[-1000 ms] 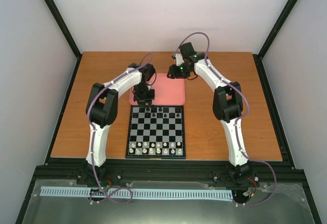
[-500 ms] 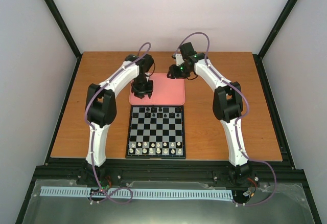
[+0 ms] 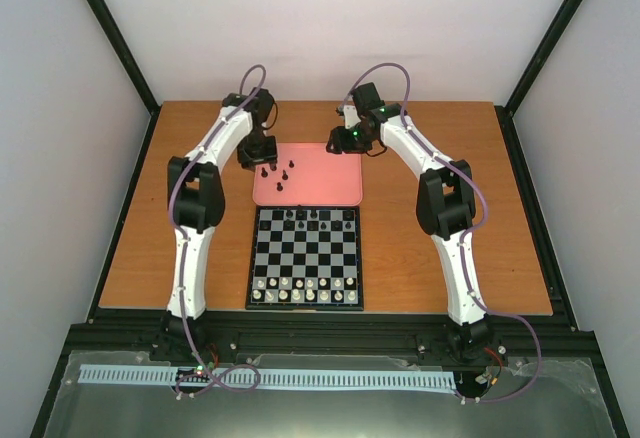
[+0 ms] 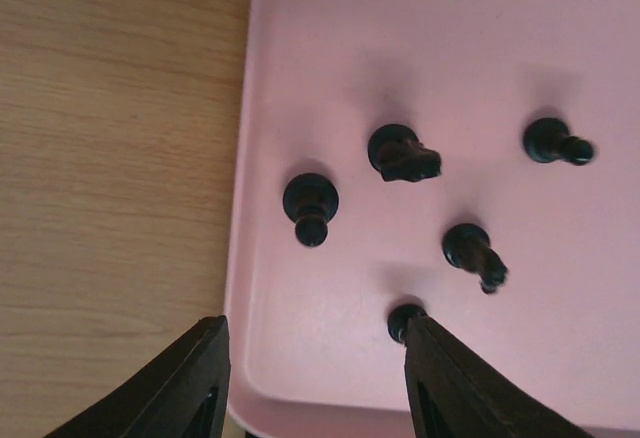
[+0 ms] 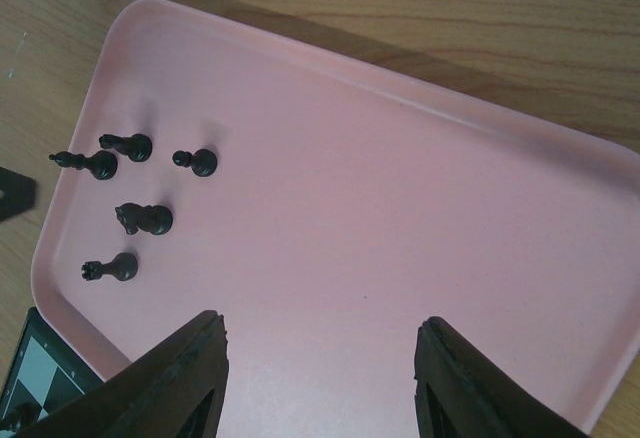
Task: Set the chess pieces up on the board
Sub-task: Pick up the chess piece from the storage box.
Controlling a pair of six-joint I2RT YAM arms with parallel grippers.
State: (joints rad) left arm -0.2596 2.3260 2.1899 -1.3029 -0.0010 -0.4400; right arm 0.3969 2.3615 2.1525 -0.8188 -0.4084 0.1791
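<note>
The small black chess piece nearest the tray's side edge lines up with my fingers' gap, so my left gripper should go down around it next.
Five black chess pieces (image 4: 310, 203) stand on the left part of the pink tray (image 4: 420, 38). In the top view they show as small dots (image 3: 281, 176). My left gripper (image 4: 315, 378) is open and empty just above the tray's left edge (image 3: 260, 158); one small piece (image 4: 405, 320) sits right beside its right finger. My right gripper (image 5: 320, 348) is open and empty over bare tray (image 5: 400, 208), above the tray's far right part (image 3: 352, 140). The board (image 3: 305, 258) lies in front of the tray. Several black pieces (image 3: 313, 218) stand on its two far rows.
White pieces (image 3: 305, 290) fill the board's two near rows. Wooden tabletop (image 3: 430, 228) surrounds tray and board. A corner of the board (image 5: 30, 378) shows in the right wrist view. Black frame posts stand at the table's sides.
My left arm has swung away from the board's far row, back and left to the tray's left edge, uncovering the pieces on the tray. The right arm has not moved.
</note>
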